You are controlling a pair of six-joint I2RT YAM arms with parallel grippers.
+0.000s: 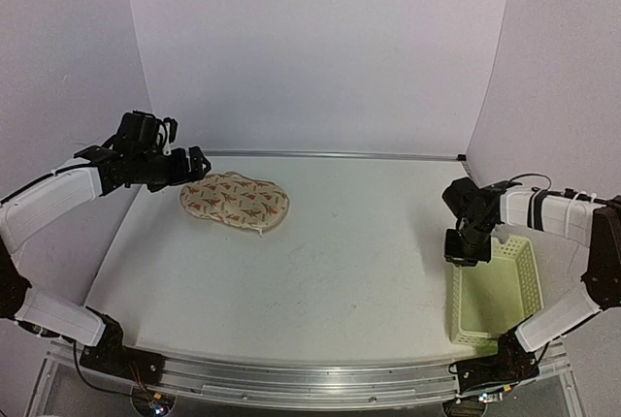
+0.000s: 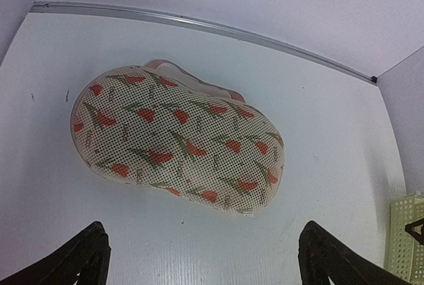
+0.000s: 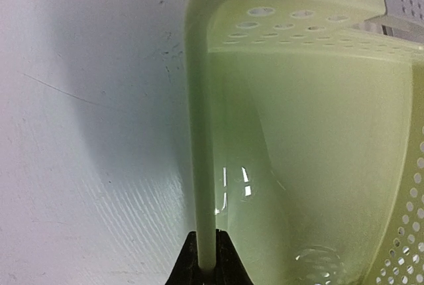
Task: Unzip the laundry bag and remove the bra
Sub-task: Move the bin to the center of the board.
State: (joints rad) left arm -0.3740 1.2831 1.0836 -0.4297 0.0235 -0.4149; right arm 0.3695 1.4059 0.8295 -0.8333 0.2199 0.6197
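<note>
My right gripper moves the basket [image 3: 202, 132] outward toward the laundry bag next and releases the basket's rim over the bare middle tabletop, since the basket stands far from the bag.
The laundry bag [image 1: 235, 200] lies closed on the white table at the back left, a cream oval pouch with red-and-green motifs. It fills the middle of the left wrist view [image 2: 177, 140], with a pink strap edge showing at its far rim. The bra is hidden. My left gripper [image 1: 184, 167] hovers just left of the bag, open and empty, its fingers wide apart [image 2: 202, 258]. My right gripper [image 1: 465, 252] is shut on the left rim of the pale green basket [image 3: 202, 132] at the right.
The pale green plastic basket [image 1: 497, 286] stands at the table's right side near the front. A metal strip [image 1: 330, 154] runs along the table's back edge against the white walls.
</note>
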